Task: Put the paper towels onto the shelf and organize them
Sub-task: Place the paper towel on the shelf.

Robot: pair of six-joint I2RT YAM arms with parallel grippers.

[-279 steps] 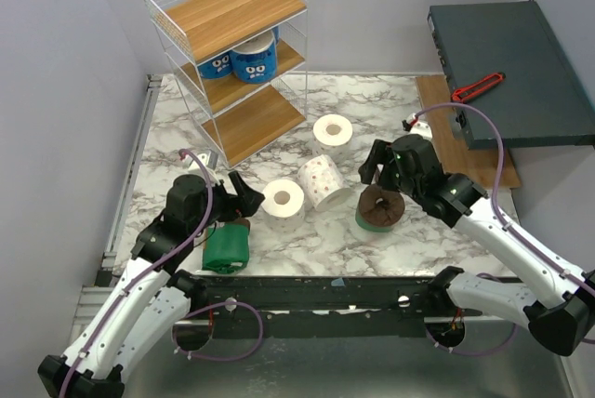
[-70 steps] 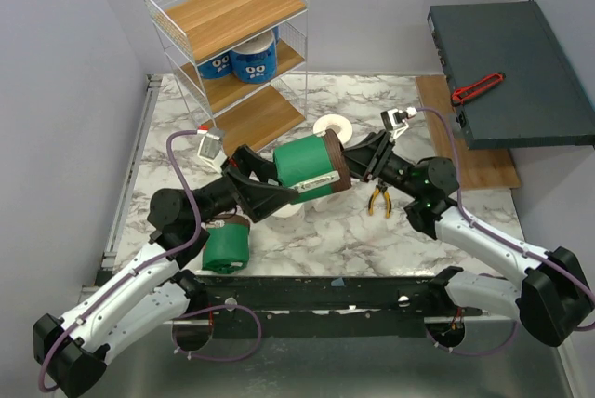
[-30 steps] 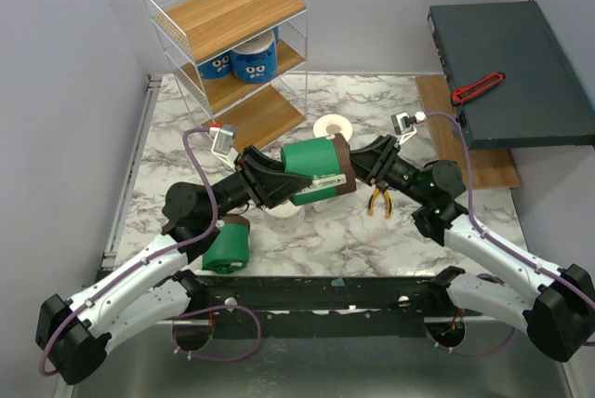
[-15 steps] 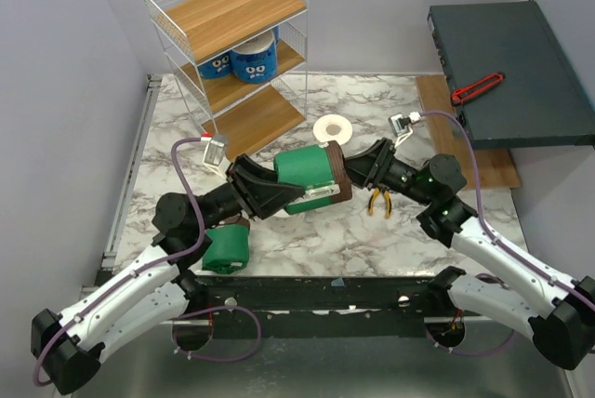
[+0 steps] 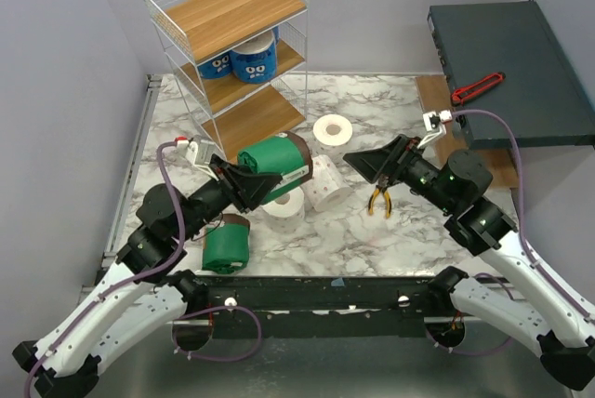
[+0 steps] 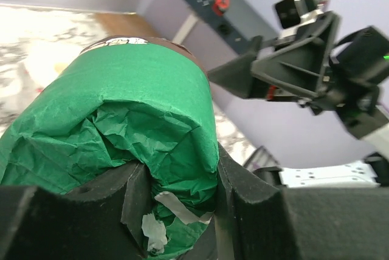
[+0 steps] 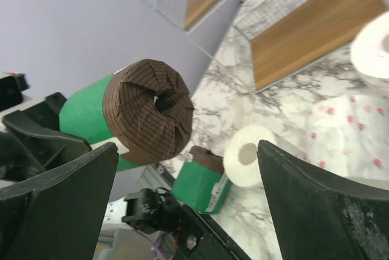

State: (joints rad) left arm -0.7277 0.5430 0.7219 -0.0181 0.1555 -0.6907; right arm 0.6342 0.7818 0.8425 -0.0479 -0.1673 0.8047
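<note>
I should next swing my left gripper outward, tip it downward and lower the roll onto the shelf's bottom board (image 5: 275, 118) to let go of it, because that bare spot is outward and below.
My left gripper (image 5: 263, 179) is shut on a green-wrapped paper towel roll (image 5: 274, 162) and holds it in the air, its brown end (image 7: 149, 111) facing right. In the left wrist view the crumpled green wrap (image 6: 121, 108) fills the gap between my fingers (image 6: 255, 211). The right gripper (image 5: 363, 165) hangs open and empty to the right of that roll, apart from it. A second green roll (image 5: 226, 245) lies near the front edge. A plain white roll (image 5: 284, 203), a speckled one (image 5: 325, 181) and another white one (image 5: 332, 128) lie mid-table. Two blue rolls (image 5: 253, 59) stand on the middle tier of the shelf (image 5: 232, 7).
Yellow-handled pliers (image 5: 377, 199) lie on the marble below the right gripper. A dark flat box (image 5: 507, 68) with a red cutter (image 5: 477, 86) on it sits at the back right. The shelf's top and bottom boards (image 7: 304, 41) hold nothing.
The right gripper opened, let go of the green roll's brown end and drew back to the right. The left gripper carried the roll leftward, away from it.
</note>
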